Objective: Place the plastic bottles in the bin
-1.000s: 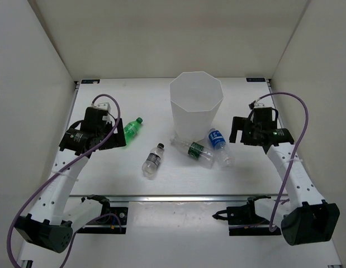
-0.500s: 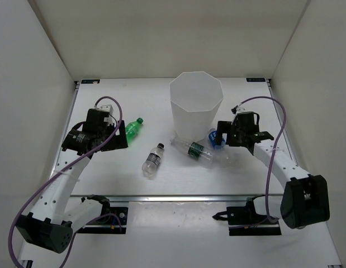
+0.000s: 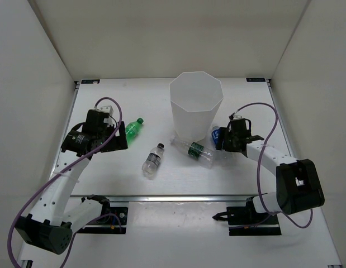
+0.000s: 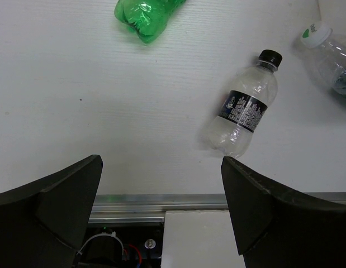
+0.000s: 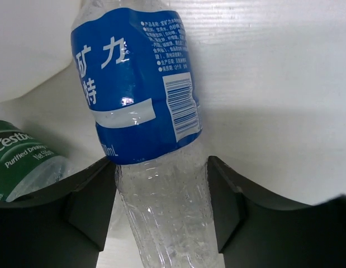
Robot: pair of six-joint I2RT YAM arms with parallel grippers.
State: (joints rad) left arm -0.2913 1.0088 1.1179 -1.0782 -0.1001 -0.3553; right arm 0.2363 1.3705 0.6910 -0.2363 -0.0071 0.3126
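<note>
Next, my right gripper lifts the blue-labelled bottle past the bin's rim, crosses over and releases, as the tall bin's opening [image 3: 196, 91] is above it, to its left in the top view.
The tall white bin [image 3: 195, 118] stands at the table's middle back. Lying on the table just right of its base is the blue-labelled clear bottle [image 3: 217, 135] [image 5: 133, 89]; my right gripper [image 3: 222, 143] [image 5: 161, 167] is shut on its clear lower body, both fingers pressing its sides. A green-labelled clear bottle [image 3: 196, 151] [image 5: 19, 159] lies in front of the bin. A dark-labelled clear bottle [image 3: 153, 160] [image 4: 242, 109] lies further left. The all-green bottle [image 3: 132, 128] [image 4: 145, 14] lies beside my left gripper [image 3: 121, 134] [image 4: 160, 167], which hangs open and holds nothing.
A metal rail [image 3: 173, 196] runs along the table's near edge, also seen in the left wrist view as the rail [image 4: 161, 200]. White walls enclose the table on the left, back and right. The bin's wall [image 5: 27, 44] is close to the held bottle's top.
My right arm has swung left to the blue-labelled bottle and its jaws have closed on it. The left arm has barely moved and stays open.
</note>
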